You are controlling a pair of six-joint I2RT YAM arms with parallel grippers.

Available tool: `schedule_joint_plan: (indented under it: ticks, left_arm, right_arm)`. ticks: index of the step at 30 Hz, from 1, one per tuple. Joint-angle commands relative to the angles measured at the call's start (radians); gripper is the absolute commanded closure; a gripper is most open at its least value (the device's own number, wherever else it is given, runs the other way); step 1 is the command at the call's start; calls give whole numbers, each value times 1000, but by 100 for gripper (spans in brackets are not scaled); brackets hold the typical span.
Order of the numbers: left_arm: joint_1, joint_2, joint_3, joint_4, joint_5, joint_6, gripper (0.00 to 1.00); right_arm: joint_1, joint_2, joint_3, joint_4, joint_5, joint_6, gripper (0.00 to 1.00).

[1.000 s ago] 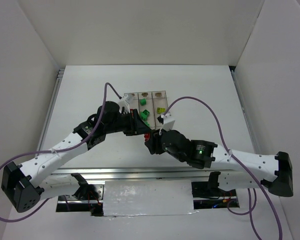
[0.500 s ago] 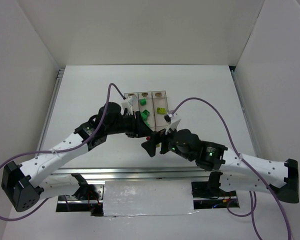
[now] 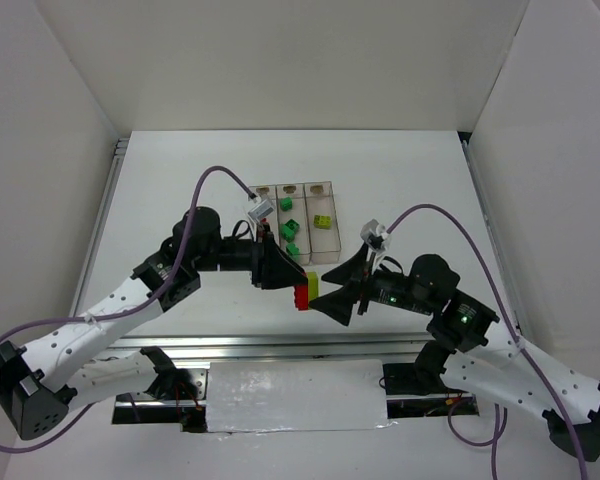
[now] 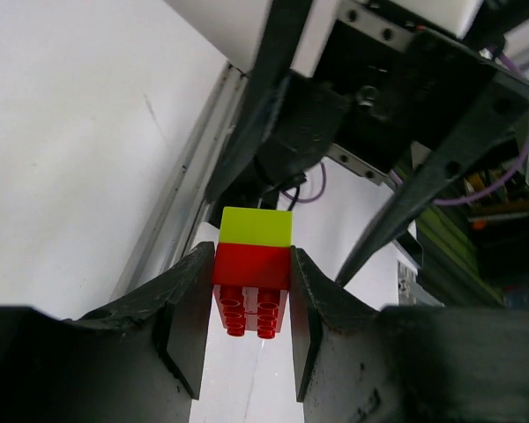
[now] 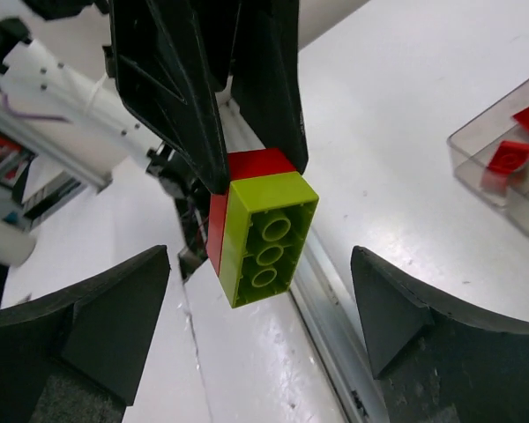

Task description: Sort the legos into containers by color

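My left gripper should swing outward and to the left in the top view next, over the end bin, because red legos are already there.
My left gripper is shut on a red lego that has a yellow-green lego stuck to its far face. In the top view this pair hangs between the two arms, near the table's front edge. My right gripper faces it, open, with its fingers wide on either side of the yellow-green lego and not touching it. The containers lie behind. Green legos are in the middle bin and a yellow-green one is in the right bin. Red legos lie in an end bin.
White walls enclose the table on three sides. A metal rail runs along the front edge under the held pair. Purple cables loop above both arms, the left one over the containers' left end.
The right gripper has opened and drawn back to the right. The left gripper has carried the red and yellow-green pair toward the front edge, away from the containers.
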State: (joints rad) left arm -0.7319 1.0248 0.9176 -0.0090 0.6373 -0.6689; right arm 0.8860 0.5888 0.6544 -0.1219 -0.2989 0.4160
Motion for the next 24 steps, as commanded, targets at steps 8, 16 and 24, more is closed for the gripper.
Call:
schedule_joint_plan:
  ticks: [8,16,24]
  left_arm:
    - [2,-29,-37,178,173,17,100]
    - [37,-97,-11,12,32,123,100]
    - [114,-120,-5,-50,1,109,100]
  right_arm:
    - [-10,109,24,157,-241,-25,83]
    - [-77,16,-22,130,-252,-60,100]
    - [-151,48,-44,119,-200,-45,100]
